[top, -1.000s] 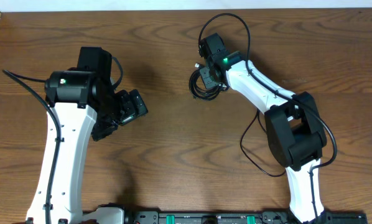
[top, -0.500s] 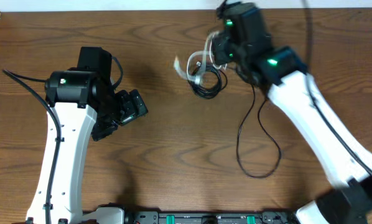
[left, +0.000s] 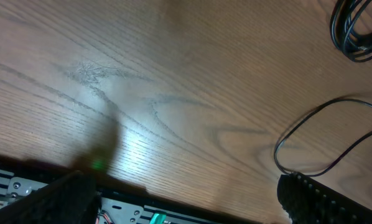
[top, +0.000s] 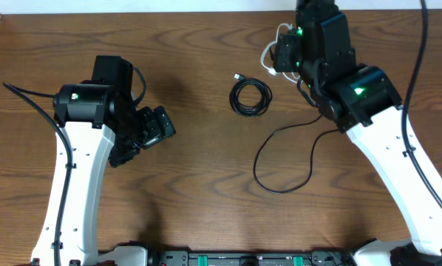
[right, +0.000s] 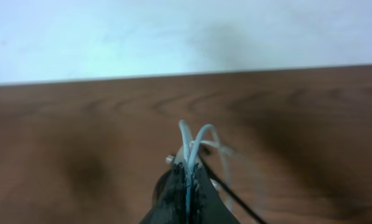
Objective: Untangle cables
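Observation:
The loose black loop's far end (top: 318, 120) lies back of my right gripper, so I need to pull the gripper back toward it and release the white cable over it.
A black cable (top: 250, 97) lies coiled on the table at centre, its small plug pointing up-left; its edge also shows in the left wrist view (left: 359, 31). A second black cable (top: 284, 159) trails in a loose loop from under the right arm; it also shows in the left wrist view (left: 323, 140). My right gripper (right: 188, 177) is shut on the white cable (right: 192, 142) and holds it raised at the far right of the table (top: 274, 55). My left gripper (left: 186, 202) is open and empty at the left, well apart from the cables.
The table's far edge meets a white wall (right: 173, 37) just behind the right gripper. A black rail with green connectors (top: 243, 258) runs along the near edge. A thick black cord (top: 29, 96) runs from the left arm.
My right gripper has lifted the white cable out of the bundle and carried it up and to the right. The coiled black cable stayed on the table; a second black cable trails loose.

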